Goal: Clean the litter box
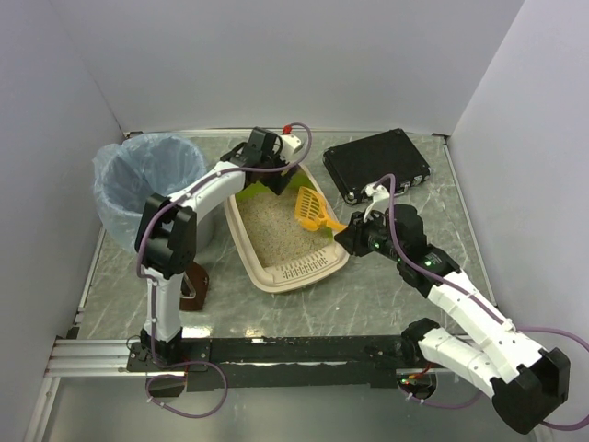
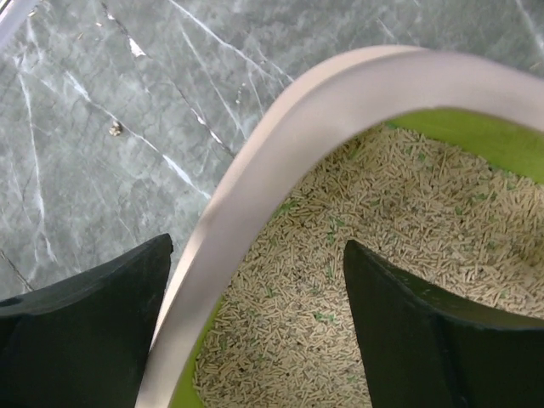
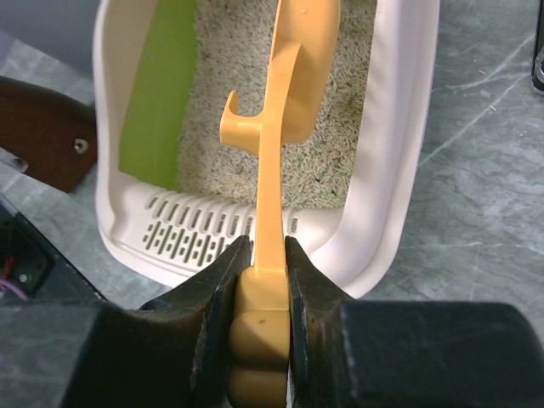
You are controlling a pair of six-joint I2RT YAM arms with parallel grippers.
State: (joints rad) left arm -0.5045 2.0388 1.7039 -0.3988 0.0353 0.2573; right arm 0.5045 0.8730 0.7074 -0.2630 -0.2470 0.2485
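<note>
The sandy pellets lie below the robot's right gripper, under the scoop's head, so the gripper next needs to lower the scoop [image 1: 313,210] onto them and let go of the handle.
The beige litter box [image 1: 299,269] lies in the middle of the table, with a lime-green inner wall and sandy pellets inside. My left gripper [image 1: 267,170] is at its far end. In the left wrist view the gripper [image 2: 255,248] is open and straddles the beige rim [image 2: 255,170]: one finger [image 2: 85,323] is outside, the other [image 2: 425,331] over the pellets. My right gripper [image 1: 354,235] is shut on the handle of a yellow-orange scoop [image 1: 313,210]. In the right wrist view the gripper [image 3: 265,246] holds the scoop [image 3: 293,85] out over the litter, above the slotted grille end [image 3: 195,234].
A round bin with a blue bag [image 1: 147,184] stands at the back left. A black case [image 1: 377,166] lies at the back right. A brown object [image 1: 195,285] sits left of the box's near end, also visible in the right wrist view [image 3: 42,127].
</note>
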